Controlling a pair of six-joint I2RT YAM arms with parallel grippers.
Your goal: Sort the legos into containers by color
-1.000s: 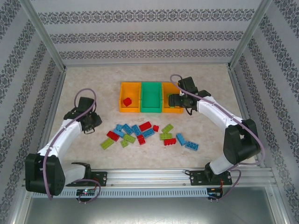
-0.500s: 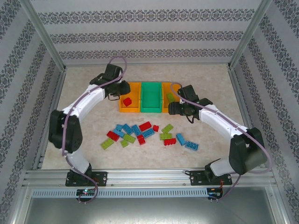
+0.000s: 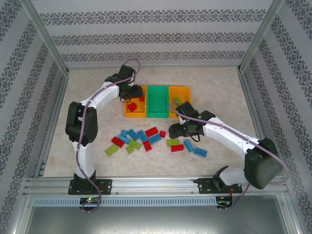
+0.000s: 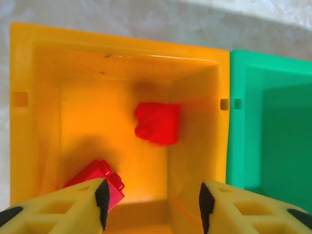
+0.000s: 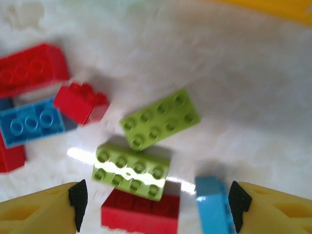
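Observation:
The right gripper will move back and down around the short ends of the red lego [image 3: 177, 147] [image 5: 141, 212], because the lego is below the gripper's fingers and closer to the robot's base.
My left gripper [image 3: 131, 92] [image 4: 152, 202] hangs open over the left orange container [image 3: 127, 113] [image 4: 44, 97], nothing between its fingers. A blurred red lego [image 4: 157, 123] [image 3: 142, 98] is in that bin below the jaws, apart from them, and another red lego [image 4: 95, 178] [image 3: 132, 106] lies on its floor. The green container [image 3: 157, 101] [image 4: 273, 122] and the right orange container [image 3: 184, 90], holding a lime lego [image 3: 176, 101], adjoin it. My right gripper [image 3: 171, 131] [image 5: 156, 197] is open above two lime legos [image 5: 158, 118] [image 5: 131, 168], a red one [image 5: 139, 212] and a blue one [image 5: 212, 204].
Red, blue and lime legos [image 3: 146, 139] lie scattered on the table in front of the bins, from a lime one [image 3: 111, 150] to a blue one [image 3: 200, 152]. Patterned walls and metal frame posts [image 3: 48, 39] enclose the table.
My left arm swung from the table's left side to above the left orange bin and opened, letting go of a red lego. My right arm moved from the right orange bin toward the pile.

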